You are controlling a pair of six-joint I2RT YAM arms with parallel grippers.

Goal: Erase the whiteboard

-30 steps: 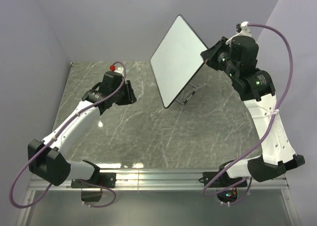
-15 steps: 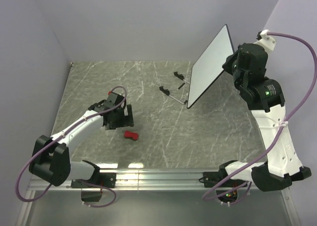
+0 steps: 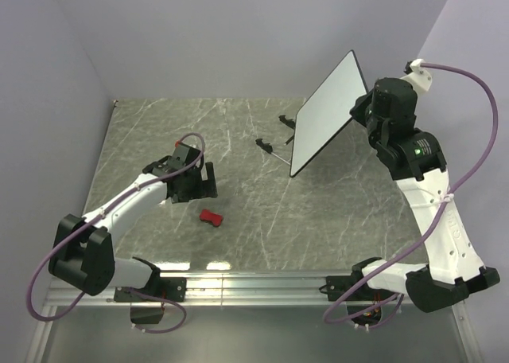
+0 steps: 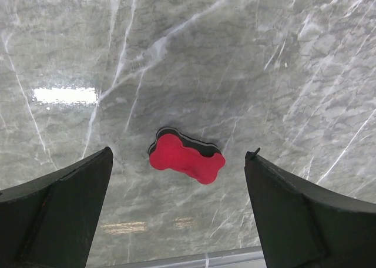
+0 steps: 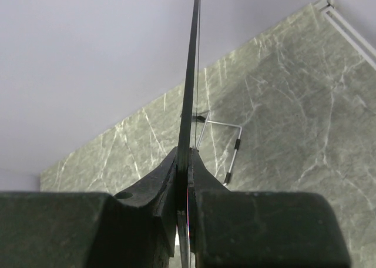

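My right gripper moves down and left in the top view next and releases the whiteboard (image 3: 324, 112) on the wire stand, because it still hangs in the air.
The whiteboard (image 3: 324, 112) hangs tilted in the air at the back right, its white face showing no marks. My right gripper (image 3: 359, 108) is shut on its right rim. In the right wrist view the whiteboard (image 5: 191, 68) is seen edge-on, rising from between the closed fingers of my right gripper (image 5: 187, 165). A red bone-shaped eraser (image 3: 211, 217) lies flat on the table. My left gripper (image 3: 205, 188) hovers just behind it, open. In the left wrist view the eraser (image 4: 187, 158) lies below my left gripper (image 4: 178, 161), untouched between the wide-apart fingers.
A wire board stand (image 3: 278, 140) lies on the marble table (image 3: 262, 212) under the whiteboard's lower left edge; it also shows as the stand (image 5: 229, 138) past the right fingers. Lilac walls close the back and sides. A metal rail (image 3: 254, 283) runs along the near edge.
My left gripper came down toward the near side, opened and let the eraser go onto the table. My right arm carried the whiteboard off the stand to the right, then slightly back left.
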